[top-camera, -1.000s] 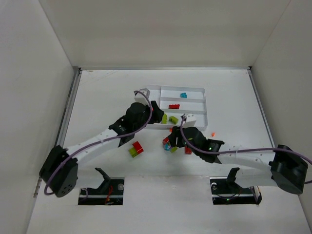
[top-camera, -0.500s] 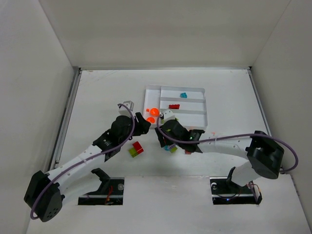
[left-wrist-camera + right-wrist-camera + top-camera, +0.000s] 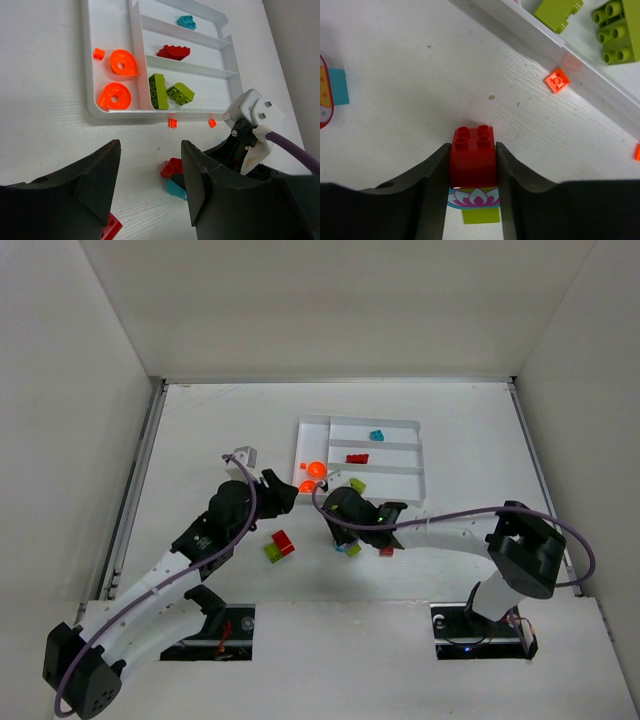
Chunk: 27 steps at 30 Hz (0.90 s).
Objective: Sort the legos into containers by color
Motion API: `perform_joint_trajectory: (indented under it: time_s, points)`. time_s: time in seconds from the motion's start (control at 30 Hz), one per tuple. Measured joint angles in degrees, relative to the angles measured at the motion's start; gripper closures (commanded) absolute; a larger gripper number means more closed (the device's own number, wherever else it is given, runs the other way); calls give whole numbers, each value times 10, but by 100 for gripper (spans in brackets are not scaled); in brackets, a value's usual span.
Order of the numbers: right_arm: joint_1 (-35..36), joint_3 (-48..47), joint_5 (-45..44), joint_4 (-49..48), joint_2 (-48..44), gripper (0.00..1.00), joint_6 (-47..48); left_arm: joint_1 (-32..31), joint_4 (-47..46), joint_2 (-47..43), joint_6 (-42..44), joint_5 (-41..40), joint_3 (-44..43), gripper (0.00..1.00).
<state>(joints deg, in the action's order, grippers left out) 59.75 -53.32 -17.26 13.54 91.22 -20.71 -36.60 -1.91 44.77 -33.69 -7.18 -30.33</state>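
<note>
I will lift my right gripper, move it outward over the bare bottom of the tray's middle slot and let go of its red brick there, because a red brick is in that slot.
My right gripper (image 3: 472, 149) is shut on a red brick (image 3: 472, 162) low over the table, just in front of the white tray (image 3: 420, 455). A flower-printed piece and a lime piece (image 3: 481, 215) lie under it. In the top view this gripper (image 3: 338, 528) is at a small pile of bricks (image 3: 349, 545). My left gripper (image 3: 150, 150) is open and empty, left of the tray (image 3: 90, 95). The tray holds two orange round pieces (image 3: 122, 61) in its narrow section, lime bricks (image 3: 159, 90) in the near slot, a red brick (image 3: 173, 51) in the middle slot and a teal brick (image 3: 186, 21) in the far slot.
A red and lime brick pair (image 3: 280, 544) lies on the table between the arms. A small red piece (image 3: 386, 550) lies right of the pile. Tiny orange pieces (image 3: 172, 122) lie on the table by the tray's front wall. White walls enclose the table.
My left arm has drawn back from the tray toward the left and near side. My right gripper has moved left to the pile and now grips the red brick.
</note>
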Motion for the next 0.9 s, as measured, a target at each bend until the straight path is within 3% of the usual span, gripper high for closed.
perform_joint_trajectory:
  time_s: [0.13, 0.33, 0.47, 0.63, 0.9]
  points:
    - [0, -9, 4, 1, 8, 74, -2, 0, 9, -16, 0, 0, 0, 51]
    - [-12, -9, 7, 1, -4, 78, -14, -4, 19, -29, -5, 0, 4, 50]
    - [-50, 10, 9, -19, -71, 77, -42, -23, 14, -30, -13, -3, 4, 48]
    - [-111, 37, 17, -81, -165, 77, -99, -77, -29, -24, -21, -15, 5, 41]
    - [-152, 60, 64, -140, -193, 77, -173, -179, -134, 16, -17, -57, 34, 31]
